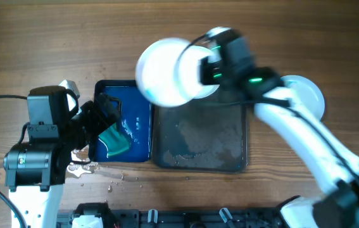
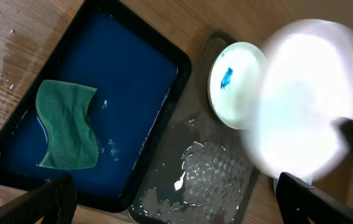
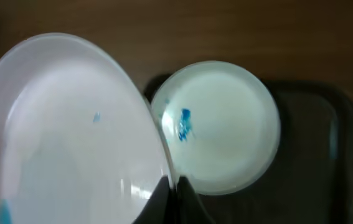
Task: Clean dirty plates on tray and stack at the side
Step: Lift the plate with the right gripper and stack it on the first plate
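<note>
I will next swing my right gripper to the right in the overhead view and lower its plate onto the white plate beside the tray, to stack them there.
My right gripper is shut on the rim of a white plate and holds it in the air over the far left corner of the dark tray. That plate has small blue marks and looks blurred in the left wrist view. A second plate with a blue smear lies on the tray's far end. A third white plate sits on the table right of the tray. My left gripper is open and empty above the blue tray.
A smaller blue tray holding water and a green sponge lies left of the dark tray. The dark tray's floor is wet. Water drops lie on the wood near the blue tray.
</note>
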Controlling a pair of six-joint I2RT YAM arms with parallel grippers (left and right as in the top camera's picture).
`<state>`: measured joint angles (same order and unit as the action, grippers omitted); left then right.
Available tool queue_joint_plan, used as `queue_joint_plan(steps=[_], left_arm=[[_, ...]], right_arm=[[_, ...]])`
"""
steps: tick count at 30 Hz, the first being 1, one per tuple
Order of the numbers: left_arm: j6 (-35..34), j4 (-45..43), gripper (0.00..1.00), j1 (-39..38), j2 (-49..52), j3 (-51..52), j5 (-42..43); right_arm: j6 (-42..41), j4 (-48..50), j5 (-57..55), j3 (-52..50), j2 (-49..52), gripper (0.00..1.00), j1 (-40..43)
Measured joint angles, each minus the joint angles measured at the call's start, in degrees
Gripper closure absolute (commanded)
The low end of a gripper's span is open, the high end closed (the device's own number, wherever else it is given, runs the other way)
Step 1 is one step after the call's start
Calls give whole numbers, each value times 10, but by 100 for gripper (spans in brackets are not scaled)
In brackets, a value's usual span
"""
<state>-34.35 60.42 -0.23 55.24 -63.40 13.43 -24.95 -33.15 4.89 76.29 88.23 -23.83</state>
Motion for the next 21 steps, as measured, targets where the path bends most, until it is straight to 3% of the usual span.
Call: queue_joint_plan(steps=[4, 7, 10, 19, 21], left_arm=[[0, 0, 0, 0, 0, 0, 0], [0, 0, 0, 0, 0, 0, 0], [0, 0, 0, 0, 0, 0, 0], [0, 0, 0, 0, 0, 0, 0], [0, 0, 0, 0, 0, 0, 0]], right_arm=[[-62, -125, 28, 4, -65, 96, 169], [-78, -219, 4, 1, -42, 96, 292], [-80, -247, -12, -1, -1, 96, 379], [-69, -228, -33, -62, 68, 95, 513], [-67, -219, -35, -85, 71, 83, 518]])
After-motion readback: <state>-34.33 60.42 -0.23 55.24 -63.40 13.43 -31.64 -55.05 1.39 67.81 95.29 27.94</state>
